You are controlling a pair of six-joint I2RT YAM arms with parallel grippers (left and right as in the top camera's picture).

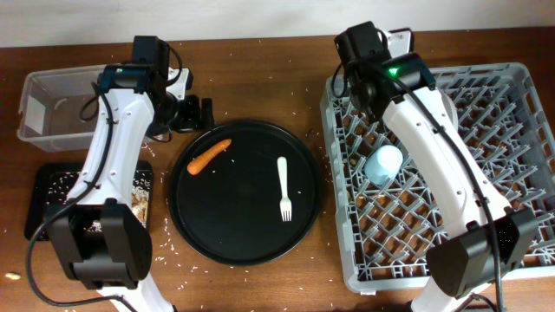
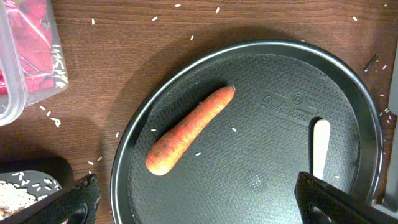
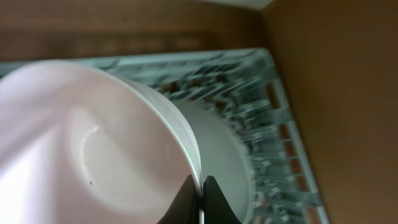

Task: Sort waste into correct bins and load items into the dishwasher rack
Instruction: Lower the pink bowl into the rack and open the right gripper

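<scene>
I should next move my right gripper down and to the left in the overhead view. Slots are free in the rack's far tray-side corner (image 1: 349,109), so I should let go of the bowl there.
An orange carrot (image 1: 209,157) (image 2: 189,130) and a white plastic fork (image 1: 284,188) (image 2: 320,149) lie on the large round black tray (image 1: 243,243). My left gripper (image 1: 189,113) (image 2: 199,205) is open and empty above the tray's back-left edge, with the carrot just ahead of it. My right gripper (image 3: 200,193) is shut on the rim of the small white bowl (image 3: 93,155) over the back of the grey dishwasher rack (image 1: 512,156) (image 3: 249,93). A light-blue cup (image 1: 382,165) lies in the rack. The red wrapper (image 2: 31,37) is in the clear tub (image 1: 52,108). A white plate stands in the rack, partly hidden by the right arm.
The shallow black tray (image 1: 43,186) with pale scraps (image 1: 139,199) sits at the front left, below the clear tub. Rice grains are scattered on the wooden table (image 1: 260,69). The right arm (image 1: 425,130) stretches across the rack.
</scene>
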